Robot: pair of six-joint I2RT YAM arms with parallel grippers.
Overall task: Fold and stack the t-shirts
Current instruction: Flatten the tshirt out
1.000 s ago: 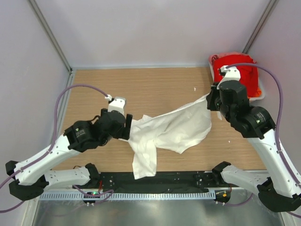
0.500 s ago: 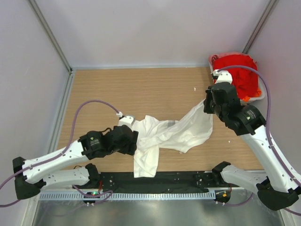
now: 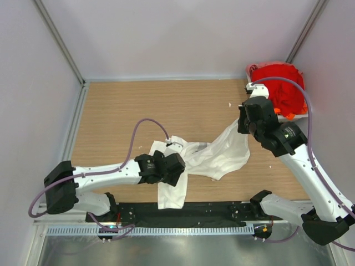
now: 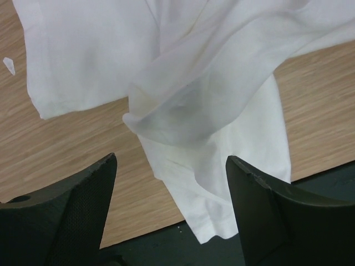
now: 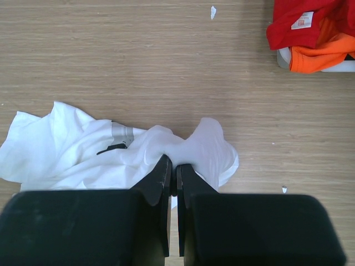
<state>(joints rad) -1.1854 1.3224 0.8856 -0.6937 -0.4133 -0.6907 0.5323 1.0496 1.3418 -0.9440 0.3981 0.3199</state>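
The fold's loose edge stands up ahead of my open fingers, so my left gripper needs to move down and slightly outward next, onto the raised fold of the white t-shirt (image 4: 173, 121).
The white cloth (image 3: 213, 155) lies crumpled near the table's front middle, one end hanging over the front edge (image 4: 222, 183). My right gripper (image 5: 173, 169) is shut on a bunched fold of the white cloth (image 5: 188, 147) and holds the other end lifted at the right (image 3: 239, 123). My left gripper (image 4: 172, 183) is open and empty, just above the cloth's hanging end, over the cloth's left part (image 3: 173, 166). Red and orange t-shirts (image 3: 280, 88) are piled at the back right; they also show in the right wrist view (image 5: 310, 33).
A pale plastic tub (image 3: 302, 113) holds the red and orange shirts by the right wall. The black front rail (image 3: 211, 213) runs along the table's near edge. A small white scrap (image 3: 230, 104) lies on the wood. Bare wood shows at the back left.
My left arm has swung right and down onto the cloth's left part. My right gripper has moved a little left and to the front with the cloth.
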